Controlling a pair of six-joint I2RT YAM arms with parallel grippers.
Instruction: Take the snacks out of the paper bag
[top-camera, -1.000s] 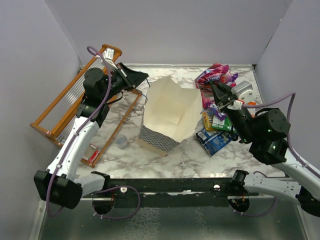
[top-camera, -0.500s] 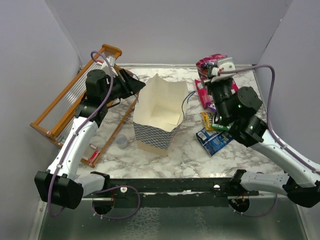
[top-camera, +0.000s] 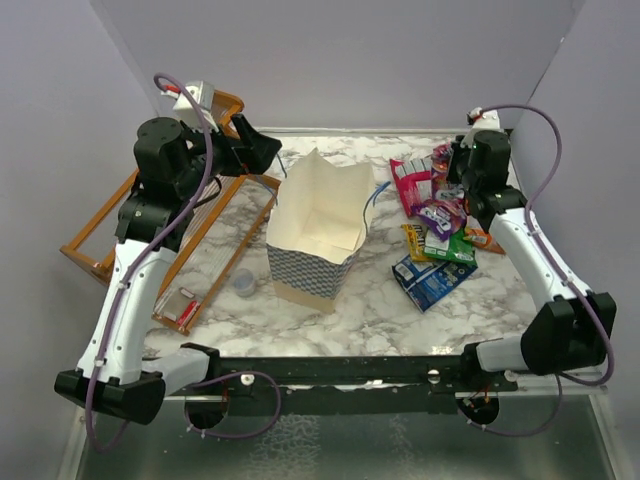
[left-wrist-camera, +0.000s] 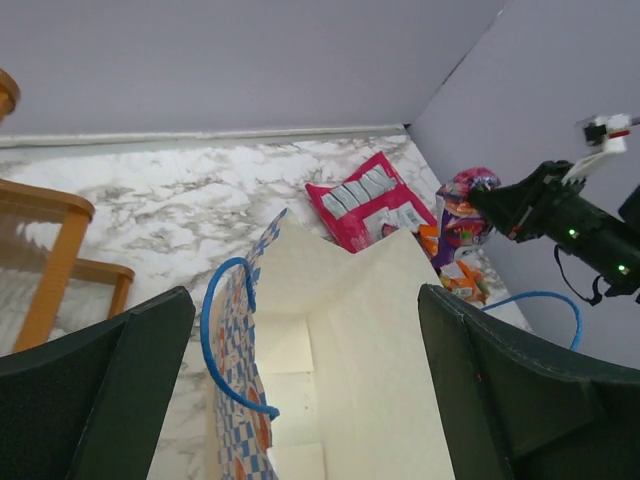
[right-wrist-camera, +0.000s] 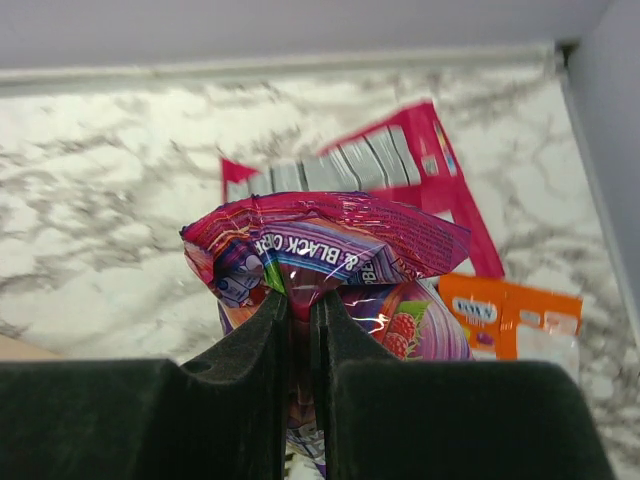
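Note:
Next, the right gripper moves down to the purple wrapper (top-camera: 440, 215), which lies below it by the pink-red pouch. It then releases the packet where the other snacks lie gathered.
The paper bag (top-camera: 312, 228) stands upright and open-topped mid-table; its blue-and-white checkered side, a blue string handle and cream inside (left-wrist-camera: 340, 330) show in the left wrist view, with only cream paper seen inside. My left gripper (top-camera: 262, 153) (left-wrist-camera: 305, 300) hangs open just left of the bag's rim, touching nothing. My right gripper (top-camera: 450, 170) (right-wrist-camera: 300, 305) is shut on a purple-pink packet (right-wrist-camera: 330, 245) at the back right. Snacks lie on the table below it: pink-red pouch (top-camera: 408, 185), purple wrapper (top-camera: 440, 215), yellow bar (top-camera: 413, 242), green wrapper (top-camera: 452, 248), orange wrapper (top-camera: 483, 238), blue packet (top-camera: 430, 280).
An orange wooden rack (top-camera: 150, 225) lies along the left side under my left arm. A small grey-blue cup (top-camera: 243, 284) sits left of the bag's base, and a small red-and-white item (top-camera: 180, 308) lies nearer the front left. Grey walls close in on three sides.
My left gripper opened, let go of the bag's rim and drew back left; the tilted bag now stands upright. My right arm swung to the back right with its packet.

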